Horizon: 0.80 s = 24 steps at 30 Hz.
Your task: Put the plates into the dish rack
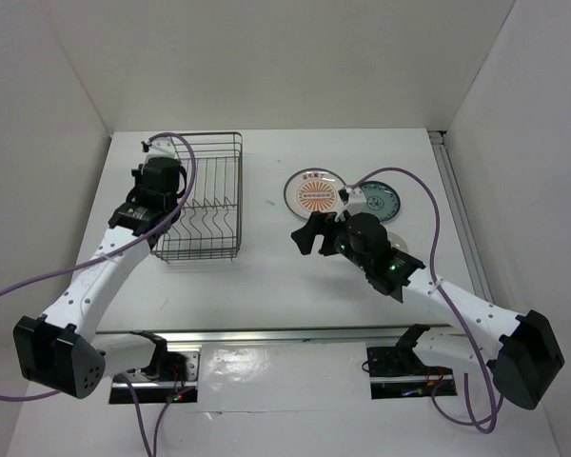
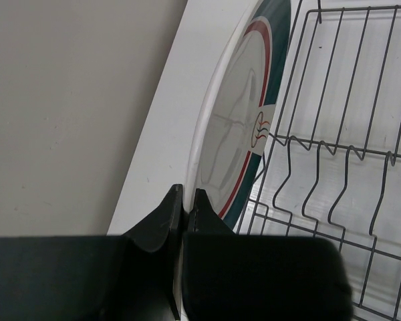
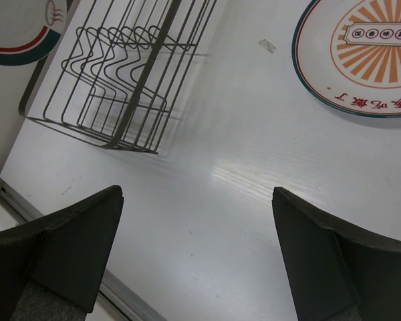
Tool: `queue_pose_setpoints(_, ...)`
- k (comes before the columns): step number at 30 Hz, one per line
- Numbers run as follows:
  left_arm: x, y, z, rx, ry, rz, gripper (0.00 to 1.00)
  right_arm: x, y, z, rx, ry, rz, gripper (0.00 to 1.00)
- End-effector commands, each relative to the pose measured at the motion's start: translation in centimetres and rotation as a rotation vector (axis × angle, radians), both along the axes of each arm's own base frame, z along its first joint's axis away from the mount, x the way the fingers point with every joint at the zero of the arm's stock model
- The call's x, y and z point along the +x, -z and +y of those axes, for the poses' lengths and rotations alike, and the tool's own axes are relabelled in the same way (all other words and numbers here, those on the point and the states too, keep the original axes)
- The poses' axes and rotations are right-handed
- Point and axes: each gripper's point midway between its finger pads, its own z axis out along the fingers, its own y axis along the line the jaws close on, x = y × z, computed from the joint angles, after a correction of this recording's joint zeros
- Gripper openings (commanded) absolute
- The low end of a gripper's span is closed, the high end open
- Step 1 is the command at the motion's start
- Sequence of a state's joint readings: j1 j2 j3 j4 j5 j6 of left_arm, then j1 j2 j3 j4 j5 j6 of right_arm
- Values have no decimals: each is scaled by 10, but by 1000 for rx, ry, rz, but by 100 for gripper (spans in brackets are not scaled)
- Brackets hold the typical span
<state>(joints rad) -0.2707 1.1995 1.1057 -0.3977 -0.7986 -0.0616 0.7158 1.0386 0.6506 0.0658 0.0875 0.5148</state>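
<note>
My left gripper still has the white plate hanging beside the dish rack's empty wires, so it will next move the plate to the right in the top view and down among them.
The dark wire dish rack (image 1: 205, 195) stands at the back left, with no plate between its prongs. My left gripper (image 1: 160, 186) is at its left side, shut (image 2: 187, 197) on the rim of the white plate with the teal-red rim (image 2: 234, 134). It holds that plate on edge in the air above the rack's left side (image 2: 334, 154). My right gripper (image 1: 314, 233) is open and empty (image 3: 197, 200) above bare table. The orange sunburst plate (image 1: 315, 193) lies flat just beyond it. The teal-blue plate (image 1: 379, 200) lies to the right. The grey-beige plate (image 1: 403, 244) is partly under the right arm.
White walls close the table on the left, back and right. A metal rail (image 1: 266, 333) runs along the near edge. Purple cables (image 1: 428, 224) loop over both arms. The right wrist view shows the rack (image 3: 120, 80) and the held plate (image 3: 20, 33) far left.
</note>
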Motion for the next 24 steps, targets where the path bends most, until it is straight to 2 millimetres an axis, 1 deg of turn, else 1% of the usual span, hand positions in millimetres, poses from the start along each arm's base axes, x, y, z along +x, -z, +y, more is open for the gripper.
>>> queue_pose_setpoints(1, 8, -6, -1, -46, -26, -64, 0, -1, -29, 5, 37, -26, -59, 100)
queue_pose_setpoints(2, 9, 0, -2, -48, -30, -47, 0, -1, -34, 6, 44, -26, -68, 100)
queue_pose_setpoints(3, 9, 8, -2, -47, -35, -19, 0, 0, -34, 6, 44, -26, -68, 100)
queue_pose_setpoints(4, 7, 10, -2, -53, -40, -13, 0, -1, -37, 5, 50, -26, -75, 100)
queue_pose_setpoints(6, 10, 12, -4, -65, -39, -6, 0, -1, -37, 5, 50, -26, -75, 100)
queue_pose_setpoints(8, 10, 16, -8, -66, -34, 8, 0, -1, -37, 5, 50, -26, -75, 100)
queue_pose_setpoints(9, 11, 19, -8, -64, -34, 17, 0, -2, -40, 4, 56, -26, -82, 100)
queue_pose_setpoints(12, 11, 19, -8, -64, -34, 17, 0, -2, -40, 4, 56, -26, -82, 100)
queue_pose_setpoints(13, 13, 23, -10, -66, -27, 29, 0, -3, -43, 4, 62, -26, -89, 100)
queue_pose_setpoints(15, 13, 28, -10, -60, -28, 50, 0, -3, -43, 4, 62, -26, -89, 100)
queue_pose_setpoints(16, 11, 30, -10, -67, -34, 54, 2, -3, -43, 4, 62, -26, -89, 100)
queue_pose_setpoints(17, 10, 28, -10, -66, -34, 57, 7, -4, -45, 2, 63, -26, -90, 100)
queue_pose_setpoints(19, 14, 37, -13, -75, -27, 78, 13, -5, -48, 1, 70, -26, -98, 100)
queue_pose_setpoints(21, 13, 40, -14, -74, -21, 103, 14, -6, -46, 1, 64, -26, -91, 100)
queue_pose_setpoints(22, 15, 45, -15, -77, -27, 113, 16, -6, -46, 1, 64, -26, -91, 100)
queue_pose_setpoints(23, 15, 42, -15, -78, -27, 111, 16, -6, -49, -1, 68, -16, -100, 100)
queue_pose_setpoints(24, 17, 46, -17, -81, -20, 124, 14, -6, -49, -1, 68, -15, -100, 100)
